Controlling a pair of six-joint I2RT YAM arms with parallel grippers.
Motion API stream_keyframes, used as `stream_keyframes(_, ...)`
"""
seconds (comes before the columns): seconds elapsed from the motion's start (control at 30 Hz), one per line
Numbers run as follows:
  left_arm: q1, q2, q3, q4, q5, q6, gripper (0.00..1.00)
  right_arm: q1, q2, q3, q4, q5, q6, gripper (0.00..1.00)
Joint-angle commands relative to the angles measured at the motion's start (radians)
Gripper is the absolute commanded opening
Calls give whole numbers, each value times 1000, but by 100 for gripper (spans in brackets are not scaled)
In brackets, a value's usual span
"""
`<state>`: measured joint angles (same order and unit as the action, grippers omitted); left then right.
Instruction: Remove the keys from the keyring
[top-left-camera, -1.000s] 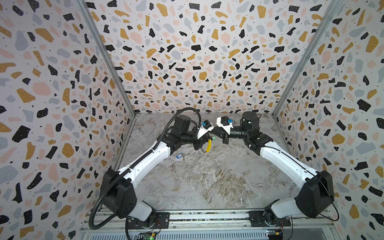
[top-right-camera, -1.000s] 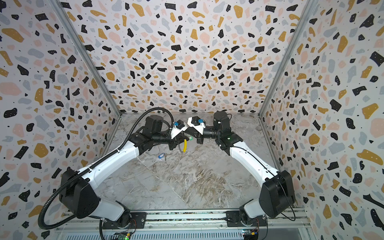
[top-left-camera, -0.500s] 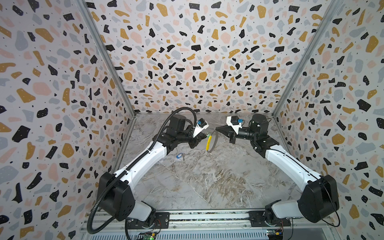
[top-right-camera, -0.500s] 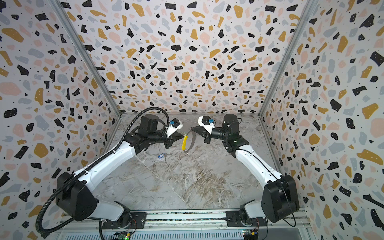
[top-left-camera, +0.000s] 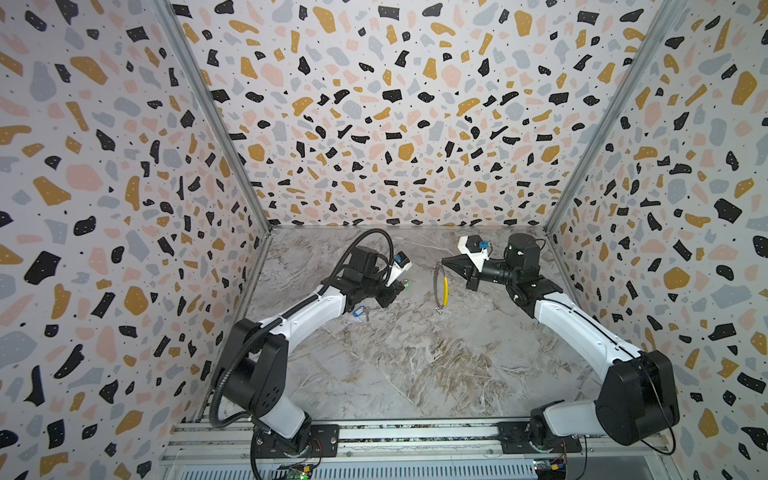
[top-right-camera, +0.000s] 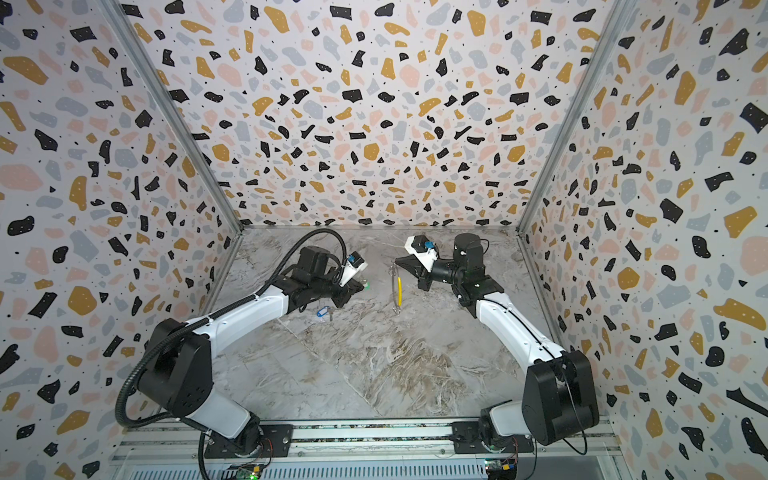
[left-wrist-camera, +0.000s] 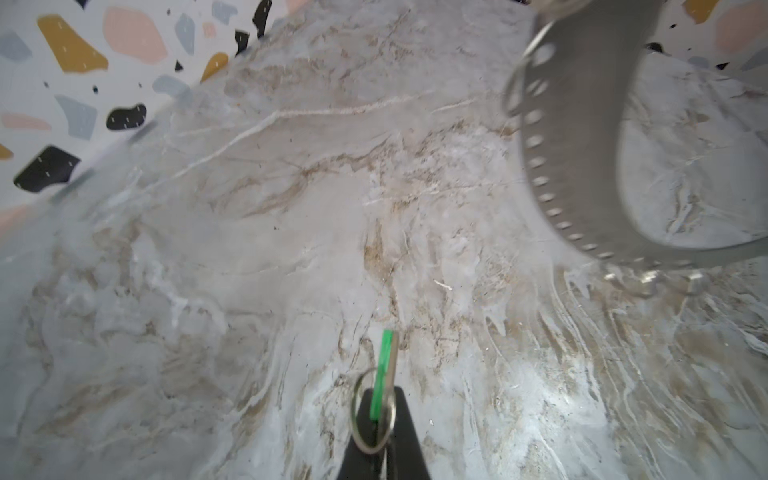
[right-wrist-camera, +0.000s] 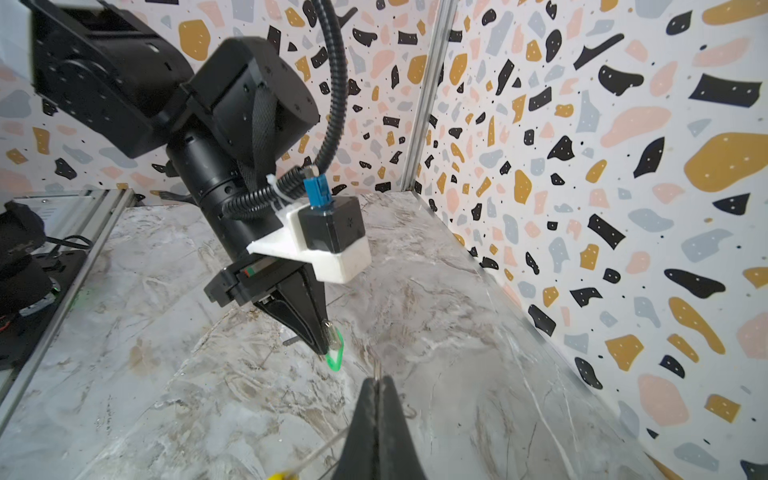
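Note:
My left gripper holds the green-tagged key (left-wrist-camera: 384, 365), which is off the keyring, so next I will bring it down onto the bare marble floor below and release it there.
In both top views my right gripper (top-left-camera: 444, 262) (top-right-camera: 397, 262) is shut on the top of the keyring (top-left-camera: 436, 286) (top-right-camera: 392, 291). The ring hangs upright above the floor with its yellow sleeve (top-left-camera: 445, 291) to one side. My left gripper (top-left-camera: 400, 287) (left-wrist-camera: 380, 392) stands apart to the left, shut on the green-tagged key (left-wrist-camera: 384, 365) (right-wrist-camera: 334, 353), which is off the keyring. A small split ring (left-wrist-camera: 357, 419) sits round this key. The blue-tagged key (top-left-camera: 360, 311) (top-right-camera: 322, 311) lies loose on the floor beside the left arm. The right wrist view shows the right gripper (right-wrist-camera: 376, 380) pinching the ring's wire (right-wrist-camera: 328, 446).
The marble floor (top-left-camera: 415, 365) is walled by terrazzo panels on the left, back and right (top-left-camera: 374, 124). A metal rail (top-left-camera: 374, 436) carrying both arm bases runs along the front edge.
The two grippers, close together a second ago, have drawn apart. The left moved left and down with the green-tagged key. The right moved right with the keyring.

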<state>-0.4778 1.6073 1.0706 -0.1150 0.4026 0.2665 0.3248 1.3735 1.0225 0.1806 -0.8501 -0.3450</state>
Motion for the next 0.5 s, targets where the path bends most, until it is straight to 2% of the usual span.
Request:
stream_keyframes(0.0, 7, 24, -47, 163, -81, -100, 0, 2, -48, -6, -95, 88, -59, 0)
stream_keyframes(0.13, 7, 68, -117, 259, -173, -167, 0, 2, -54, -35, -118, 126, -69, 0)
stream_keyframes(0.27, 7, 113, -177, 383, -219, -237, 0, 2, -70, -75, -130, 157, -81, 0)
stream_keyframes(0.47, 6, 185, -181, 404, -269, -282, 0, 2, -87, -116, -182, 194, -122, 0)
